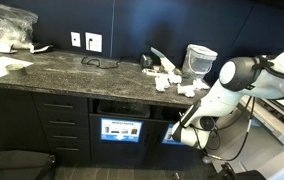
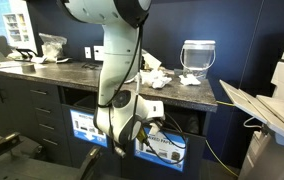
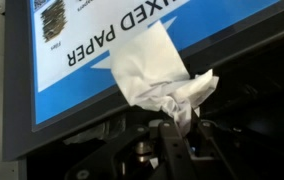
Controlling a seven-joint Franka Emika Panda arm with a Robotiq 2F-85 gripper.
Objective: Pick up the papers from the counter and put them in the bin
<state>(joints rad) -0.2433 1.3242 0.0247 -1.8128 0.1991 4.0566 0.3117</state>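
My gripper should next move outward over the sign's black rim and into the dark opening just past it, to let go of the paper.
In the wrist view my gripper (image 3: 184,125) is shut on a crumpled white paper (image 3: 162,72), which stands up in front of the bin's blue-and-white sign (image 3: 77,45) reading "MIXED PAPER". In both exterior views the arm reaches down in front of the cabinets, with the gripper (image 1: 182,132) (image 2: 132,138) at the bin's slot, above the sign (image 1: 132,105). More papers (image 1: 167,74) (image 2: 152,80) lie in a loose cluster on the dark speckled counter (image 1: 72,68) (image 2: 72,72).
A pale translucent bucket (image 1: 199,58) (image 2: 197,55) stands behind the papers. Large flat sheets (image 1: 2,68) and a plastic bag (image 1: 10,25) lie at the counter's far end. Dark drawers (image 1: 60,125) flank the bin. A white machine (image 2: 282,95) stands beside the counter.
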